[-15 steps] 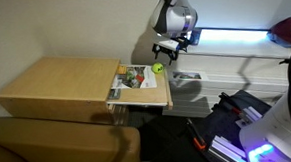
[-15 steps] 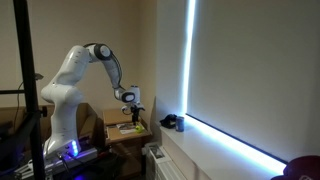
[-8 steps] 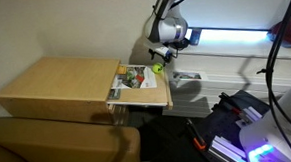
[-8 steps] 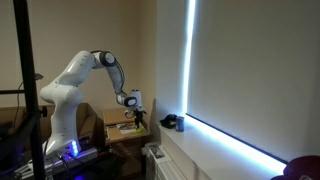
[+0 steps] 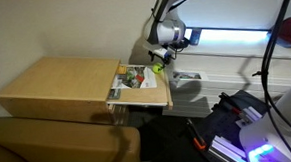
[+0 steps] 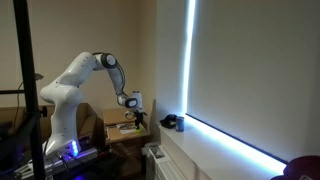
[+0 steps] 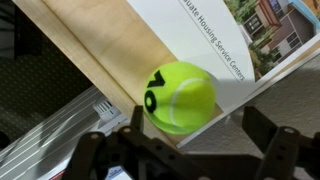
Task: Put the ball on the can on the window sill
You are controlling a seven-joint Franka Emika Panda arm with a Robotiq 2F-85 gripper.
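My gripper lowers a little and shifts left in the wrist view next, bringing both fingers around the yellow-green ball point(image 5: 157, 67) point(image 7: 180, 98), which sits off-center between them.
The yellow-green ball point(image 5: 157, 66) lies at the corner of the tan table point(image 5: 56, 86), beside a magazine point(image 5: 137, 78). In the wrist view the ball point(image 7: 180, 97) fills the middle, resting on the table edge next to the magazine point(image 7: 230, 35). My gripper point(image 7: 185, 142) is open, its two fingers spread wide on either side of the ball and close above it, not touching. It hangs over the table corner in both exterior views point(image 5: 162, 52) point(image 6: 140, 114). A dark can point(image 6: 179, 123) stands on the white window sill point(image 6: 225, 147).
A brown sofa point(image 5: 49, 146) fills the near side in front of the table. A white ribbed radiator point(image 7: 60, 135) sits below the window sill. A red baseball cap point(image 5: 286, 29) is near the sill's far end. The bright window strip point(image 6: 190, 60) runs above the sill.
My gripper has moved from near the window down and towards the table corner, and now sits over the ball. The ball has not moved.
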